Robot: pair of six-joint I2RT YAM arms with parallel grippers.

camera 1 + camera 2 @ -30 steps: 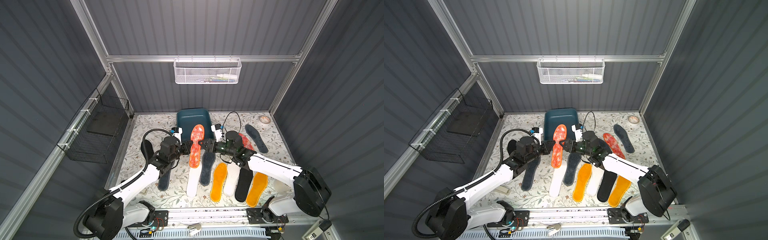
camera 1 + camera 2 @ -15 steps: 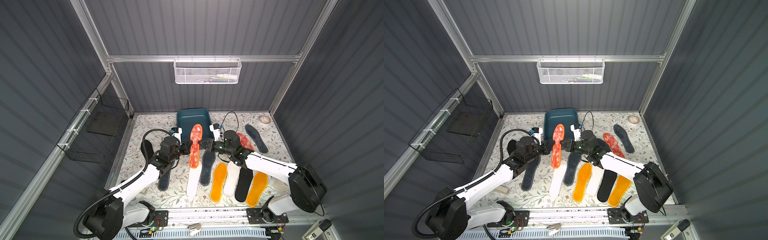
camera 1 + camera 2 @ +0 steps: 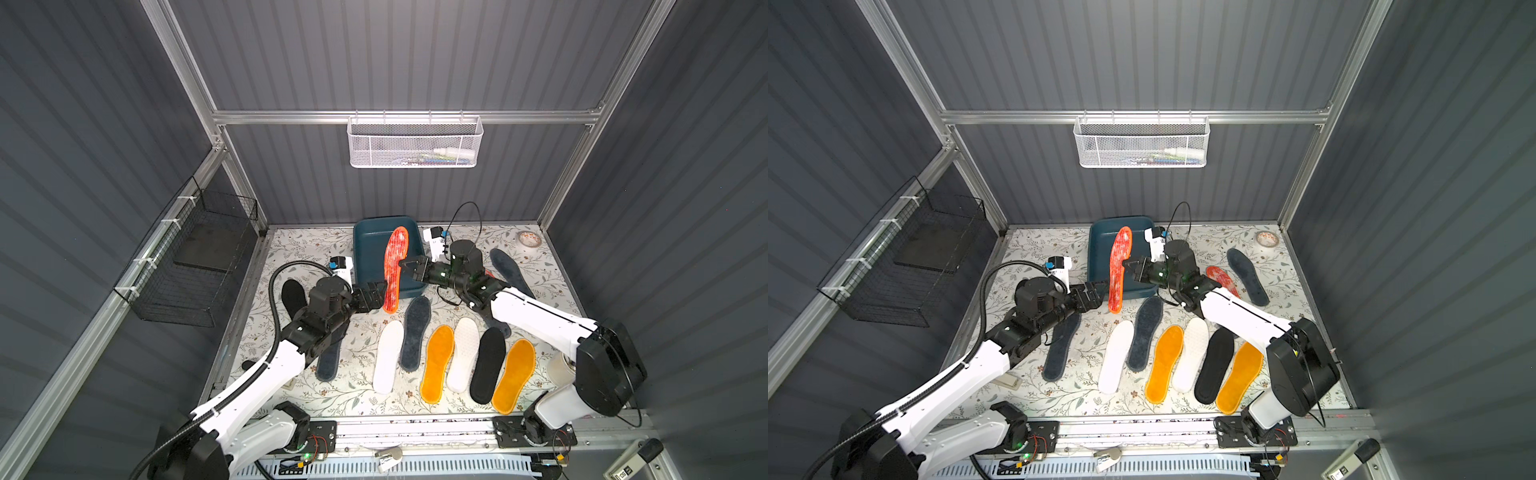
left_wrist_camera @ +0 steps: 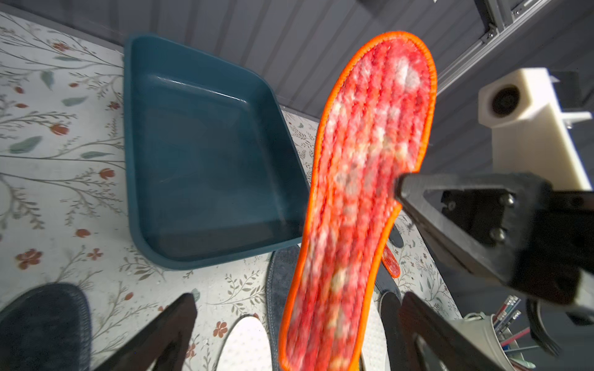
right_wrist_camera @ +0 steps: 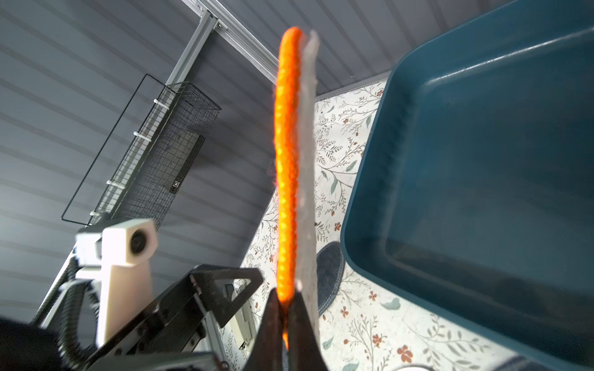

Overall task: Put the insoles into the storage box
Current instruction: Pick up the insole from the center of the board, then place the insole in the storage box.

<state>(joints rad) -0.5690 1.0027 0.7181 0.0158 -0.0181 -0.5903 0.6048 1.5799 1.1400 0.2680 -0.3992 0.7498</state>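
I need to move my right gripper outward next, because the insole's heel sticks out over the front side of the box. I should then lower the insole to the empty bottom of the box and let go of it.
A mottled red-orange insole (image 3: 395,266) hangs in the air, its toe over the teal storage box (image 3: 370,249) and its heel past the box's front wall. My right gripper (image 3: 405,266) is shut on its edge; the right wrist view shows the jaws pinching the orange rim (image 5: 287,160). My left gripper (image 3: 380,291) stands open by the heel, and in the left wrist view the insole (image 4: 363,180) passes between the spread fingers without touching them. The box (image 4: 205,160) is empty. Several insoles lie in a row at the front, among them a white one (image 3: 388,353).
A dark insole (image 3: 507,266) and a partly hidden red one (image 3: 1223,280) lie beside the right arm. A white mesh basket (image 3: 415,141) hangs on the back wall and a black wire basket (image 3: 195,266) on the left wall. A tape roll (image 3: 528,239) sits back right.
My right gripper closed on the red-orange insole, then my left gripper opened and let go of it. The insole has shifted slightly toward the box.
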